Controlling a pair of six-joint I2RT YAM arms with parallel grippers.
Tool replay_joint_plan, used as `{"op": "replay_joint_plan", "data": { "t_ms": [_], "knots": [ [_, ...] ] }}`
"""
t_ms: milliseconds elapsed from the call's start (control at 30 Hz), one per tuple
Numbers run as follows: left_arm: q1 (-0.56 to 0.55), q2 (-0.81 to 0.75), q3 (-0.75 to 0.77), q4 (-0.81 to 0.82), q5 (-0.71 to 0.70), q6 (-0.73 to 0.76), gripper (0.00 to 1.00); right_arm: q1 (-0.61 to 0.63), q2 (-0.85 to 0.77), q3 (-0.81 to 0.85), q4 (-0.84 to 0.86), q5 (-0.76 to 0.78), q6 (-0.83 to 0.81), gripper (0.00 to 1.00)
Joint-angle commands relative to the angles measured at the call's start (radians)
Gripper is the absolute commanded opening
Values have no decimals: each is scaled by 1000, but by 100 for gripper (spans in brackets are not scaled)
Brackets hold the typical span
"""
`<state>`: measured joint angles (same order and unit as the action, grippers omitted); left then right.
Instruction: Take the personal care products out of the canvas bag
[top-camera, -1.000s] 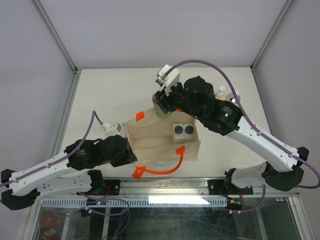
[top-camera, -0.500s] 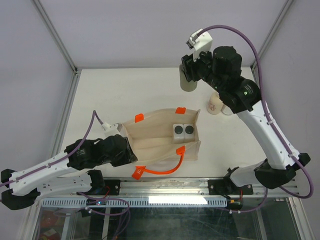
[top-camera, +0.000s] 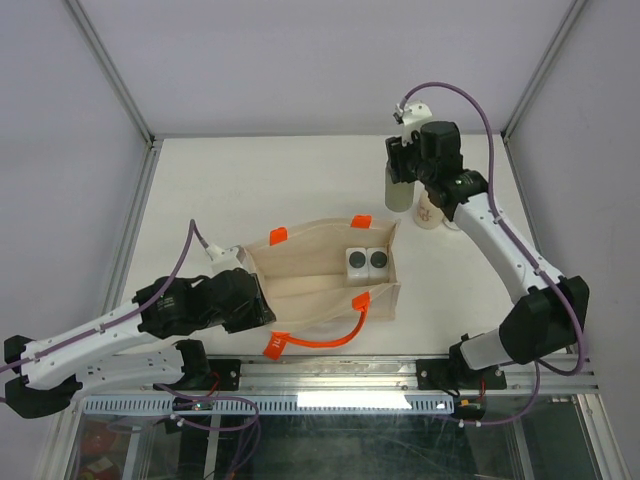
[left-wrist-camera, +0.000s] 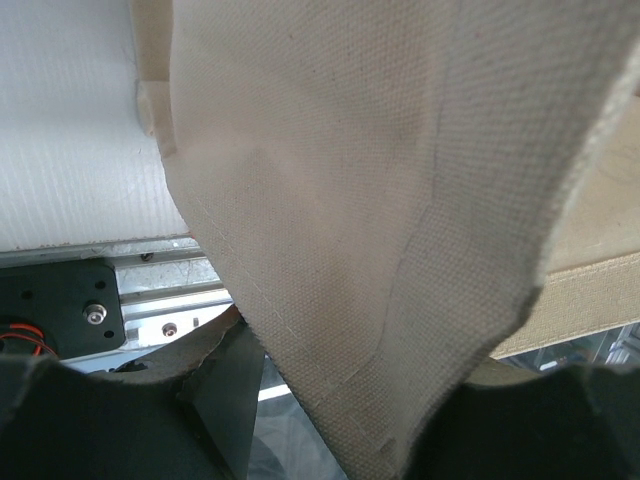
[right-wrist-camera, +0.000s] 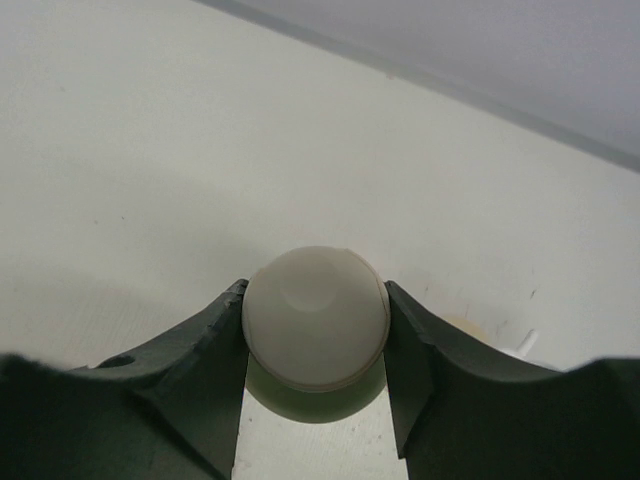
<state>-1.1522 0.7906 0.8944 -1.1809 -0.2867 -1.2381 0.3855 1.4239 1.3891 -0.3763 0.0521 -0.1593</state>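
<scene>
I should lower my right gripper next and release the beige round-capped bottle on the tabletop (top-camera: 403, 217) beside the cream bottle, because that open spot is below the gripper.
The canvas bag (top-camera: 310, 280) lies open at mid table, with orange tabs and an orange handle (top-camera: 320, 340) at its near side. Two white square dark-capped bottles (top-camera: 365, 262) stand inside at its right end. My left gripper (top-camera: 240, 290) is shut on the bag's left edge; canvas (left-wrist-camera: 330, 230) fills the left wrist view. My right gripper (top-camera: 400, 180) is shut on the beige round-capped bottle (top-camera: 398, 192), upright over the table at the far right; its cap (right-wrist-camera: 316, 318) sits between my fingers. The cream bottle with pink print (top-camera: 430, 210) stands just right of it. The silver bottle is hidden.
The table's back edge and metal frame posts run close behind the right gripper. A metal rail (top-camera: 330, 378) runs along the near edge between the arm bases. The right arm's purple cable loops above the bottles.
My right gripper carried the beige round-capped bottle up out of the bag, to the far right, then down beside the cream bottle. The left gripper kept its hold on the bag.
</scene>
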Motion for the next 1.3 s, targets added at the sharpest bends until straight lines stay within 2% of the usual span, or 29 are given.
{"op": "replay_joint_plan", "data": {
  "t_ms": [0,300,633,1267],
  "knots": [
    [-3,12,26,14,-11,28,43,-30,-27,-65,355,-41,32,0],
    [-2,43,45,20,-5,68,45,-66,10,-225,553,-41,56,0],
    [-2,93,81,20,-8,115,45,-98,53,-281,609,14,60,0],
    [-3,126,99,21,-14,140,45,-153,77,-402,657,-9,60,0]
  ]
}}
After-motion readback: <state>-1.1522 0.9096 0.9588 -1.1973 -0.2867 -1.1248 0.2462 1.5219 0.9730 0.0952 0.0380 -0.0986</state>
